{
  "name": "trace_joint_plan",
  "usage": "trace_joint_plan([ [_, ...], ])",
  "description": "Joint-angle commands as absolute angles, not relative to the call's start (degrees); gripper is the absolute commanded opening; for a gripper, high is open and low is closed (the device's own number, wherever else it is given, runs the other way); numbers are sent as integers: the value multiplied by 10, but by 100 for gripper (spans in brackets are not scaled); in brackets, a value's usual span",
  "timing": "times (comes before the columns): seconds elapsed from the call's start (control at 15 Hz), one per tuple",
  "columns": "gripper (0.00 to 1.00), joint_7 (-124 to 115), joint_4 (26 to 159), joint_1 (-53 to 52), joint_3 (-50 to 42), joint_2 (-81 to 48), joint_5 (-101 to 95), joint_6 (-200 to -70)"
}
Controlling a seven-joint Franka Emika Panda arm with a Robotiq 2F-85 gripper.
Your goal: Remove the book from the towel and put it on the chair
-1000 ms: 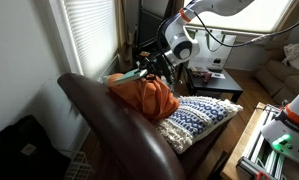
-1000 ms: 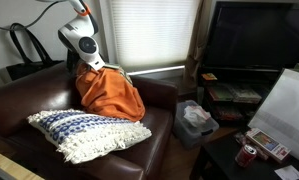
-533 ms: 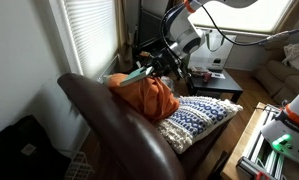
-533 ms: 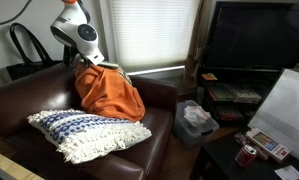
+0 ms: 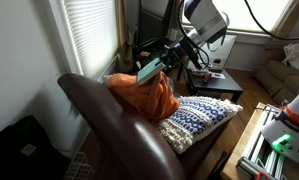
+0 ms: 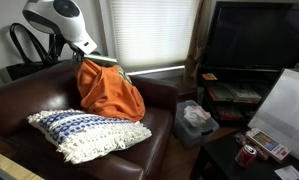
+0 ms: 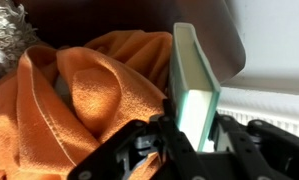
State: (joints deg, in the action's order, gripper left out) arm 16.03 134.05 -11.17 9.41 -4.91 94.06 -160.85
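I will tilt my gripper more upright first, then release the book, to get its loose end down between the towel (image 5: 149, 97) and chair backrest.
My gripper (image 7: 194, 135) is shut on a thin teal-covered book (image 7: 196, 85) and holds it on edge above the orange towel (image 7: 79, 95). In an exterior view the book (image 5: 149, 70) hangs just above the towel (image 5: 149, 97), with the gripper (image 5: 167, 62) beside it. In an exterior view the book (image 6: 106, 62) shows as a dark sliver at the towel's (image 6: 111, 92) top, under the gripper (image 6: 89, 50). The towel is heaped on the seat of the dark brown leather chair (image 6: 29, 100).
A blue and white fringed pillow (image 6: 84, 133) lies on the chair seat in front of the towel; it also shows in an exterior view (image 5: 199, 117). Window blinds (image 5: 89, 40) are behind the chair. A TV stand (image 6: 244, 95) and a cluttered low table (image 6: 259, 150) stand nearby.
My gripper has risen with the book in it, lifting it up off the towel. The towel and pillow have stayed in place.
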Motion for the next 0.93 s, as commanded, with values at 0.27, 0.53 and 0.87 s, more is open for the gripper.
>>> trace_joint_plan([
  [0.27,8,-97,1432,-94,75,7,656,-1577],
  [0.53,8,-90,1380,-77,68,-21,625,-1513],
  [0.87,7,-99,1339,-69,64,-51,618,-1474],
])
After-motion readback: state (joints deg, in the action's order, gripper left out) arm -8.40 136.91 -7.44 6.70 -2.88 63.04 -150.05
